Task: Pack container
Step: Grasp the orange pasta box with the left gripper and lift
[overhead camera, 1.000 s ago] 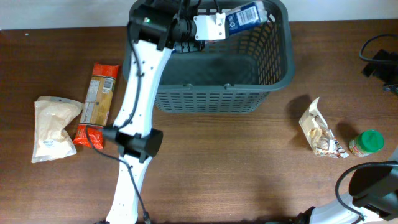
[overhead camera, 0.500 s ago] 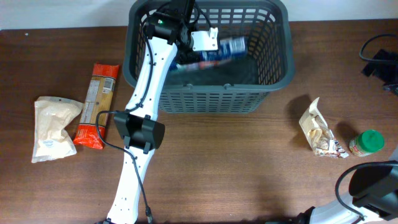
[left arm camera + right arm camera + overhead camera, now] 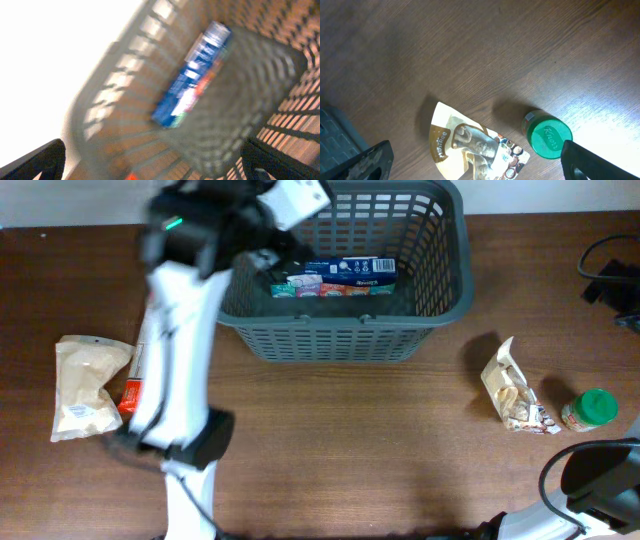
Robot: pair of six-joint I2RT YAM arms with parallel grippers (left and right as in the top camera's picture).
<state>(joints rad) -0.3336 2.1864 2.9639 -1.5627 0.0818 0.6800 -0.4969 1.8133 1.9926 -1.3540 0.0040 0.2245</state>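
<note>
My left gripper swings to its left in the overhead view next and lowers onto the orange-red packet (image 3: 135,383), which lies below it, still outside the basket (image 3: 340,340).
The container, a dark grey slotted basket (image 3: 340,340), stands at the back middle of the table. A blue box (image 3: 335,277) lies flat on its floor. My left arm is blurred over the basket's left rim. Its wrist view looks down into the basket (image 3: 115,100) at the blue box (image 3: 192,85). The left gripper (image 3: 157,165) is open and empty, well above the box. My right gripper (image 3: 480,165) is open above a brown and white pouch (image 3: 470,147) and a green-lidded jar (image 3: 547,137), holding nothing.
A white bag (image 3: 85,385) lies at the left, beside an orange-red packet (image 3: 130,392) mostly hidden by my left arm. The pouch (image 3: 515,395) and the jar (image 3: 590,410) sit right of the basket. Black cables (image 3: 610,280) lie at the right edge.
The left gripper has opened and let go of the blue box, which dropped flat into the basket. The left arm has swung left. The right arm has not moved.
</note>
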